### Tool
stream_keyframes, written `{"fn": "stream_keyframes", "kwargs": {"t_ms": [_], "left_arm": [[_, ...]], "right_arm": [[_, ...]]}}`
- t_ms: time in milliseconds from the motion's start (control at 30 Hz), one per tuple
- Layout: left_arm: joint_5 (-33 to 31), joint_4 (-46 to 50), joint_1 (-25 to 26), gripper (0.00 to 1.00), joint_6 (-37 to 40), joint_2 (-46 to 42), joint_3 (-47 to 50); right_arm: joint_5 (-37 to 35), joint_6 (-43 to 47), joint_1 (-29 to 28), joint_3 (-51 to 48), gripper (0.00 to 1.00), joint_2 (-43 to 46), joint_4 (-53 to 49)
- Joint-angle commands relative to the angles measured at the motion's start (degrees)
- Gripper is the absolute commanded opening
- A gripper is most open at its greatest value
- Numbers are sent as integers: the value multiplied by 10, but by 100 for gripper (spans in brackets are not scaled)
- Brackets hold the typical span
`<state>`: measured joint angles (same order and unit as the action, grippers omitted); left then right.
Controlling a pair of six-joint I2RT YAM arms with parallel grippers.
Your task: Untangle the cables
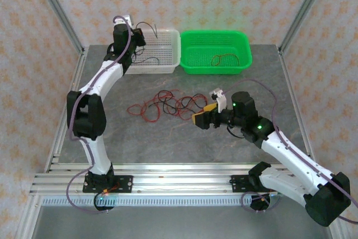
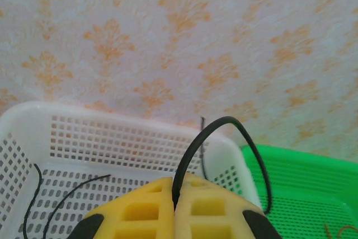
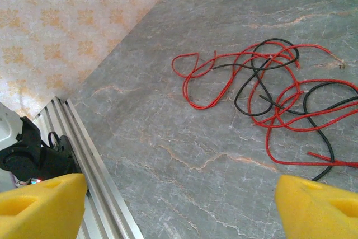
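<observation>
The black cable should go down toward the bottom of the white basket in my left gripper, and then my left gripper should release it where other black cables lie.
A tangle of red and black cables [image 1: 168, 103] lies in the middle of the table, and the right wrist view has it [image 3: 268, 88] ahead and to the right. My left gripper [image 1: 134, 31] hangs over the white basket [image 1: 159, 62], its yellow pads [image 2: 140, 211] shut on a black cable [image 2: 221, 122] that arches up and droops to the right. My right gripper [image 1: 202, 115] hovers just right of the tangle. It is open, with its pads [image 3: 39, 205] wide apart over bare table and nothing between them.
Two thin black cables [image 2: 70, 191] lie in the white basket [image 2: 112, 113]. The green basket [image 1: 215, 51] beside it at the back holds a red cable [image 1: 224, 59]. An aluminium rail [image 3: 89, 166] runs along the table's near edge.
</observation>
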<state>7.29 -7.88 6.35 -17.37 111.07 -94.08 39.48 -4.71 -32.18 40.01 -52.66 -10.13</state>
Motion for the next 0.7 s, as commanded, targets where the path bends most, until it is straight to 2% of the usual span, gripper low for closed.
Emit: {"fn": "stream_keyframes", "kwargs": {"t_ms": [0,233,367,533,667], "left_arm": [[32,-30,-6,0,-13,41,-36],[29,18,-19,0,-38,125,-77],[33,92,-21,2,-52,161,-125],[70,171,-22,17,-66,184,-171],[91,213,-22,39,-75,184,-187]], "right_arm": [[-14,-8,3,-1,86,-2,19],[-25,-9,2,0,86,-20,18],[-50,-22,3,2,85,-33,16],[-113,-64,3,13,85,-63,-2],[-146,-100,2,22,84,-90,-22]]}}
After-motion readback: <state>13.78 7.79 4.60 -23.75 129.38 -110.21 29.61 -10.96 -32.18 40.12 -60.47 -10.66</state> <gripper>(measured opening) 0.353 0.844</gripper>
